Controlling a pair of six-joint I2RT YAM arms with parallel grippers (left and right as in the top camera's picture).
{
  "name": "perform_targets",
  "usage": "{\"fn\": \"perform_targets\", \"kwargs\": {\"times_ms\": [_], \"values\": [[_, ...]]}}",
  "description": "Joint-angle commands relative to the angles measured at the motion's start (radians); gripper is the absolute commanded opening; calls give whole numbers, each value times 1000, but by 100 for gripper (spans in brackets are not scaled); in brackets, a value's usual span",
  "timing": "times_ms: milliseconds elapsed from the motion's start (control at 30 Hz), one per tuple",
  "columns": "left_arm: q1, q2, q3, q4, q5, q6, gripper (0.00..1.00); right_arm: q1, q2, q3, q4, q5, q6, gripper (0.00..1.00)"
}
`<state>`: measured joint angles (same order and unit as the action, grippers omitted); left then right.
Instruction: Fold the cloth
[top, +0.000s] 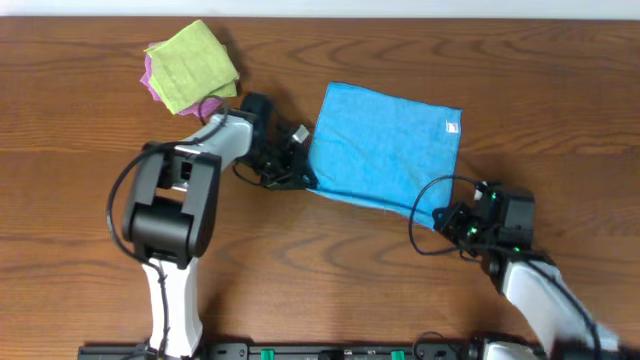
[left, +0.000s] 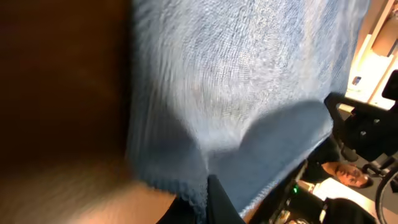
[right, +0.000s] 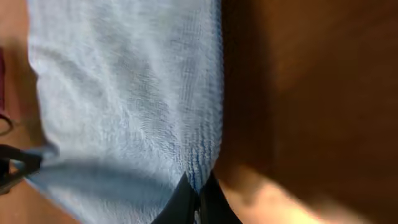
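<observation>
The cloth's far half lies flat, so my left gripper will lift the cloth's pinched corner outward over the cloth, lower and release it at the cloth's far untagged corner.
The sky-blue cloth lies mostly flat on the wooden table, right of centre, with a small white tag near its far right corner. My left gripper is shut on the cloth's near left corner; in the left wrist view the cloth is pinched between the fingers. My right gripper is shut on the cloth's near right corner; in the right wrist view the cloth is pinched between the fingers. The near edge is raised slightly off the table.
A light green cloth lies folded on a purple cloth at the back left of the table. The table's far edge runs along the top of the overhead view.
</observation>
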<state>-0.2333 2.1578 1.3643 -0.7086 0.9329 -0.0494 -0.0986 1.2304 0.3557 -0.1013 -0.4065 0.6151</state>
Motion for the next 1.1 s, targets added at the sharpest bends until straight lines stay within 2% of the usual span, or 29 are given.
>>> {"fn": "perform_targets", "kwargs": {"times_ms": [0, 133, 333, 633, 867, 1067], "values": [[36, -88, -6, -49, -1, 105, 6, -2, -132, -10, -85, 35, -39, 1], [26, -142, -6, -97, 4, 124, 6, -2, -262, -10, -142, 36, -47, 1], [-58, -157, -6, -37, 9, 58, 6, -1, -296, 7, -134, 34, -36, 1], [-75, -158, -6, 348, -89, -202, 6, -1, -249, 30, 28, 182, -37, 1], [-76, -157, -6, 558, -192, -312, 6, -1, -76, 40, 241, 222, -40, 1], [-84, -157, -6, 678, -281, -347, 6, -1, 32, 114, 297, 272, -57, 1]]}}
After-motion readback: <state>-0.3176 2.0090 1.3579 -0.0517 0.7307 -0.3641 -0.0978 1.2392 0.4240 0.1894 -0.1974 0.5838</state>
